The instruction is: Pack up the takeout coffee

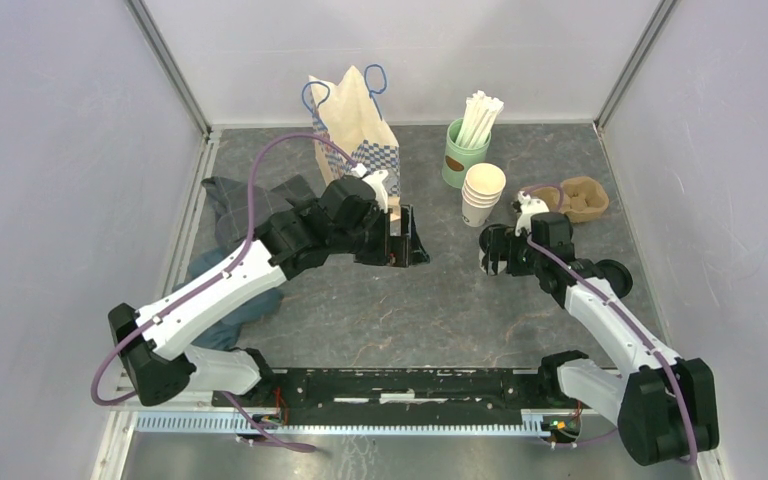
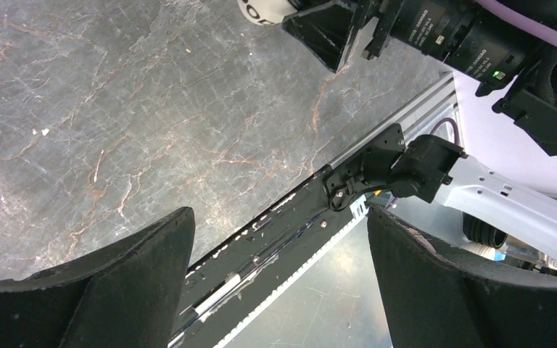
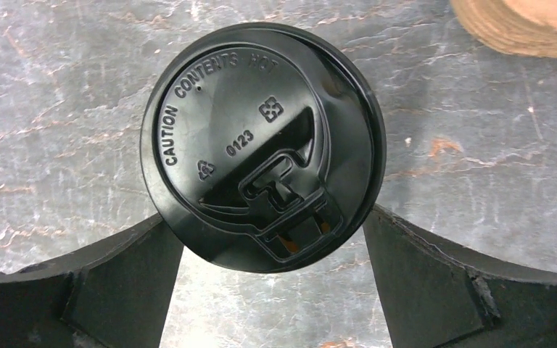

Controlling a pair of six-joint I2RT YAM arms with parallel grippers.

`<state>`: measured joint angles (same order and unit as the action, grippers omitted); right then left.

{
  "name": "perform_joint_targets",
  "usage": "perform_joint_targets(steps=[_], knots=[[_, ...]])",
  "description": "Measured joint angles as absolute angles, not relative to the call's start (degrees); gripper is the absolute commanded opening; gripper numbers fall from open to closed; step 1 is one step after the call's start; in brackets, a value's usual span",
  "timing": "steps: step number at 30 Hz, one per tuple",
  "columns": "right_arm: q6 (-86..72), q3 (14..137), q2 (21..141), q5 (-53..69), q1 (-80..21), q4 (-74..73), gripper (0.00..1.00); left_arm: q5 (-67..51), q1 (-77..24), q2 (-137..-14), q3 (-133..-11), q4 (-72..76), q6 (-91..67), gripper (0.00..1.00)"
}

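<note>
My right gripper moves from the coffee up and outward onto the top cup's rim point(image 1: 504, 181) by the pulp carrier next. That rim of the cup stack stands uncovered.
A takeout coffee stands on the table with its black lid point(image 3: 261, 145) facing the right wrist camera, embossed "CAUTION CONTENTS HOT". My right gripper point(image 3: 266, 217) is open, one finger on each side of the cup below the lid, whose rim covers both fingertips. From above, the right gripper point(image 1: 493, 255) hides part of the cup. The left wrist view catches a bit of the white cup point(image 2: 261, 10) with black print at its top edge. My left gripper point(image 1: 403, 240) hovers open at mid-table with nothing between its fingers point(image 2: 152, 275).
A checked paper bag point(image 1: 355, 125) with blue handles stands at the back. A green cup of straws point(image 1: 465, 150), a stack of white cups point(image 1: 482, 195) and a brown pulp carrier point(image 1: 582, 198) sit at the back right. A grey-blue cloth point(image 1: 228, 205) lies on the left.
</note>
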<state>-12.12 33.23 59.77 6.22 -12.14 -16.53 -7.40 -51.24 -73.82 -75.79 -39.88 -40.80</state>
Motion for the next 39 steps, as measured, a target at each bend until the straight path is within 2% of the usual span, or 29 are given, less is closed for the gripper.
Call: perform_joint_targets(steps=[9,15,21,23,27,29,31,39], knots=[[-12.1,33.2,60.0,2.4,-10.6,-15.8,0.98,-6.2,-51.2,-73.7,-77.1,-43.0,-40.5,0.96],[-11.9,33.6,58.5,5.8,-10.5,-18.0,0.98,-6.0,-51.2,-73.7,-80.0,-45.2,-38.6,0.98],[-11.9,43.7,53.0,10.0,-10.5,-29.0,0.98,-6.1,-51.2,-73.7,-82.6,-46.8,-35.7,1.0],[-12.2,51.3,54.8,8.8,-10.5,-32.1,0.93,-6.0,-51.2,-73.8,-84.4,-47.4,-34.7,1.0],[-15.6,70.8,66.7,1.3,-10.4,-35.0,0.79,-5.7,-51.1,-74.8,-90.3,-48.2,-32.3,1.0],[-17.8,76.6,72.6,-1.5,-10.4,-35.0,0.7,-5.0,-51.1,-75.7,-93.3,-49.2,-30.9,1.0],[-20.0,78.8,77.2,-3.4,-10.4,-34.4,0.64,-4.1,-50.9,-76.9,-97.1,-51.0,-29.1,1.0],[-25.6,78.4,86.4,-7.4,-10.5,-35.3,0.54,-1.8,-50.2,-77.5,-99.4,-54.6,-25.1,1.0]])
